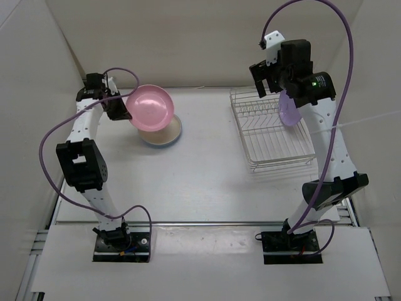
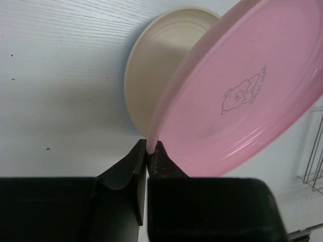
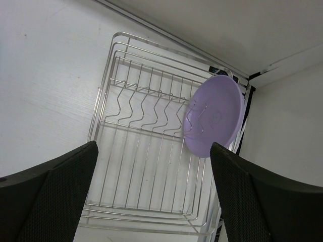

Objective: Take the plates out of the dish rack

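My left gripper holds the pink plate (image 1: 150, 106) and will next lower it onto the cream-white plate (image 1: 170, 131).
My left gripper (image 1: 120, 111) is shut on the rim of the pink plate (image 1: 150, 106) and holds it tilted in the air above the cream-white plate (image 1: 170, 131). That plate lies on the light blue plate (image 1: 146, 139) on the table. The left wrist view shows the pink plate (image 2: 252, 85) pinched between my fingers, over the cream-white plate (image 2: 161, 60). The purple plate (image 3: 214, 116) stands upright at the far right end of the dish rack (image 3: 146, 166). My right gripper (image 3: 154, 148) is open and empty, high above the rack (image 1: 272, 135).
White walls enclose the table on the left, back and right. The rack sits close to the right wall. The rack's edge shows at the right of the left wrist view (image 2: 315, 161).
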You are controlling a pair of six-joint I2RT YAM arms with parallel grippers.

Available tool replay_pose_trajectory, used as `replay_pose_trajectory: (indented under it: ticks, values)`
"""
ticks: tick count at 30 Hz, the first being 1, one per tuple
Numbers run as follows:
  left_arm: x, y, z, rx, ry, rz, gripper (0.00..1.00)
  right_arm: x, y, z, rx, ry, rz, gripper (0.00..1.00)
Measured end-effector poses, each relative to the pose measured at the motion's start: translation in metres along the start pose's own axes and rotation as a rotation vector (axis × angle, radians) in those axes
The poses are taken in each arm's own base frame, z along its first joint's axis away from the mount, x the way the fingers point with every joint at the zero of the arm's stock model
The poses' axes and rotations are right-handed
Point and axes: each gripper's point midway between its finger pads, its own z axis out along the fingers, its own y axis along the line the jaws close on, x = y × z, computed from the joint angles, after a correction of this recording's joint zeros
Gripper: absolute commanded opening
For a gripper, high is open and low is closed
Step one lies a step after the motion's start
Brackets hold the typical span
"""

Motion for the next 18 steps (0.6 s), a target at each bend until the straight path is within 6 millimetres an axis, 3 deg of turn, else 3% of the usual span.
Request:
replay_pose_trajectory:
  ticks: [8,18]
  values:
    - [0.026,0.027,0.042,-0.063,0.119,-0.049,0.11,0.001,-0.002,0.000,0.011,0.003,-0.008,0.95]
    - [0.042,0.037,0.063,-0.098,0.182,-0.059,0.11,-0.003,-0.005,-0.009,0.020,-0.014,-0.010,0.95]
